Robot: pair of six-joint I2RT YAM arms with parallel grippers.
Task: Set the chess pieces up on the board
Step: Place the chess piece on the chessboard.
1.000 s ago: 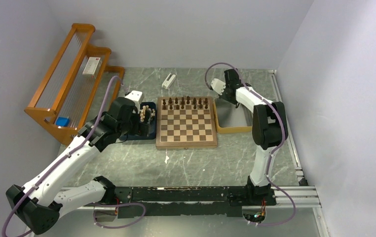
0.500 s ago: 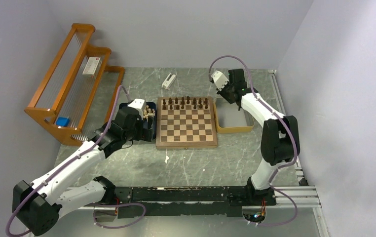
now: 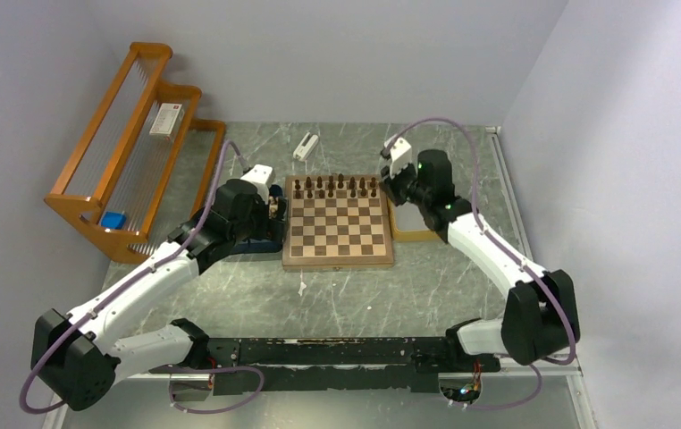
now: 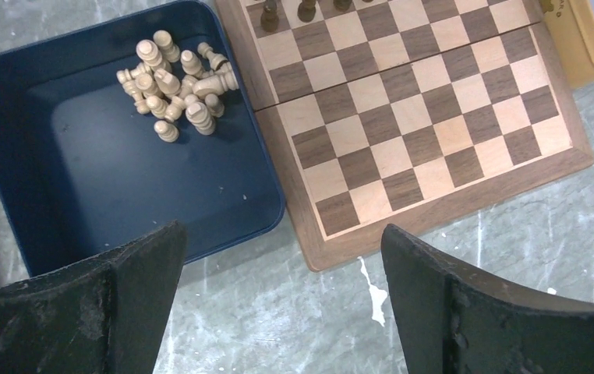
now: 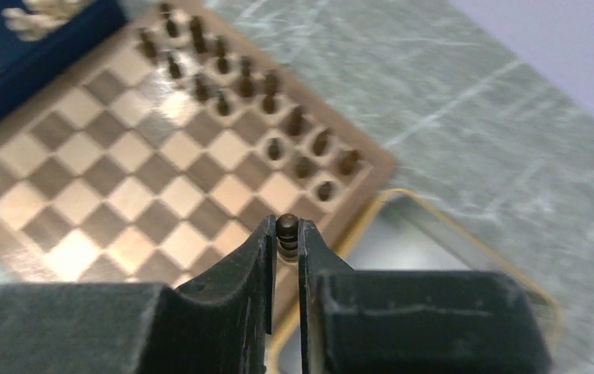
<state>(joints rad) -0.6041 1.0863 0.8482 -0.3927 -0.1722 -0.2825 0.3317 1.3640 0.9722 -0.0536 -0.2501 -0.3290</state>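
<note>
I will move my right gripper back and down next and let go of the small dark piece on the board's empty middle (image 3: 342, 230) (image 5: 157, 221), which is below my gripper, to its left in the top view.
The board (image 3: 337, 239) lies mid-table, with dark chess pieces (image 3: 337, 186) standing in its two far rows. My right gripper (image 5: 286, 231) is shut on a small dark piece (image 5: 286, 226) whose round head shows between the tips. It hovers over the board's far right corner (image 3: 389, 191), beside the yellow tray (image 5: 442, 234). Pale chess pieces (image 4: 177, 89) lie heaped in a corner of the dark blue tray (image 4: 83, 171), left of the board (image 4: 426, 132). My left gripper (image 4: 282, 234) hangs wide open and holds nothing, above the bare table by the tray's and board's near edges.
An orange wooden rack (image 3: 131, 134) stands at the far left, holding a white box (image 3: 167, 118) and a blue item (image 3: 112, 219). A small white object (image 3: 306, 145) lies behind the board. The yellow tray (image 3: 413, 235) sits against the board's right side.
My right arm has swung from the yellow tray's far side over to the board's far right corner, carrying the dark piece. The left arm has shifted farther back, towards the board.
</note>
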